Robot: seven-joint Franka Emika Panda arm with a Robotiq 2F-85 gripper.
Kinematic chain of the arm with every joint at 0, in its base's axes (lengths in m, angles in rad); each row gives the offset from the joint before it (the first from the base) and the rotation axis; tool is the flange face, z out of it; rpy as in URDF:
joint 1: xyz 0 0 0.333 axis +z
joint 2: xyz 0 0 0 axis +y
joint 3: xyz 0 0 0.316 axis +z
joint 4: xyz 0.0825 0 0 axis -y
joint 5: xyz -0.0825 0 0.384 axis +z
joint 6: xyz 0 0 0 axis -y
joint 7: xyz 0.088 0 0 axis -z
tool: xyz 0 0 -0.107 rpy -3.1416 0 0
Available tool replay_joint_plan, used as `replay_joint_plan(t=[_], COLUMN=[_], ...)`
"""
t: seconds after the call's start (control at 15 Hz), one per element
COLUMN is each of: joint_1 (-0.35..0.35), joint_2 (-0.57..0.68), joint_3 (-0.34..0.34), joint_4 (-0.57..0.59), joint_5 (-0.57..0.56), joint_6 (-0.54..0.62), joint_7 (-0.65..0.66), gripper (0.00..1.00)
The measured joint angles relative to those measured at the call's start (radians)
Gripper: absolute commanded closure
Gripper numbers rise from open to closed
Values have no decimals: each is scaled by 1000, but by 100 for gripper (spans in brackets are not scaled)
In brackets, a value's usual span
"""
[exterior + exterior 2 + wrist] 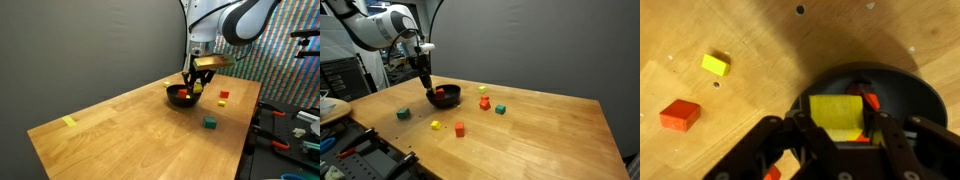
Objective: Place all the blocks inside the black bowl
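The gripper should open next and release the yellow block, since the block is already inside the bowl's rim in the wrist view.
My gripper [837, 128] is shut on a yellow block [835, 112] and hangs just above the black bowl [912, 92]. The same gripper [198, 80] stands over the bowl [179, 100] in both exterior views, and the bowl [448, 101] holds a red block [441, 93]. An orange-red block [871, 100] shows inside the bowl behind the held one. On the table lie a red block [680, 114], a small yellow block [715, 64], a green block [210, 122] and an orange block [485, 103].
More blocks lie loose around the bowl: a green one [403, 113], another green one [500, 109] and a yellow one [482, 89]. The wooden table [130, 135] ends near tool clutter [290, 130]. A yellow strip [69, 122] lies near the table's left corner in the first exterior view.
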Motion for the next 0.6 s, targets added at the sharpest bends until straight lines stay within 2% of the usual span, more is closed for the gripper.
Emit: replay_joint_plan(t=[0.2,0.27,0.33,0.6], joint_1=[-49,-59,-67,-76], joint_2=[44,64,80,123], joint_3=[20,24,26,34], joint_4=[50,75,102,176], joint_5=[44,61,78,119], joint_6=[-1,-4,-12,-45], joint_7=[-49,-67,-86,-146], gripper=[73,29,27,1])
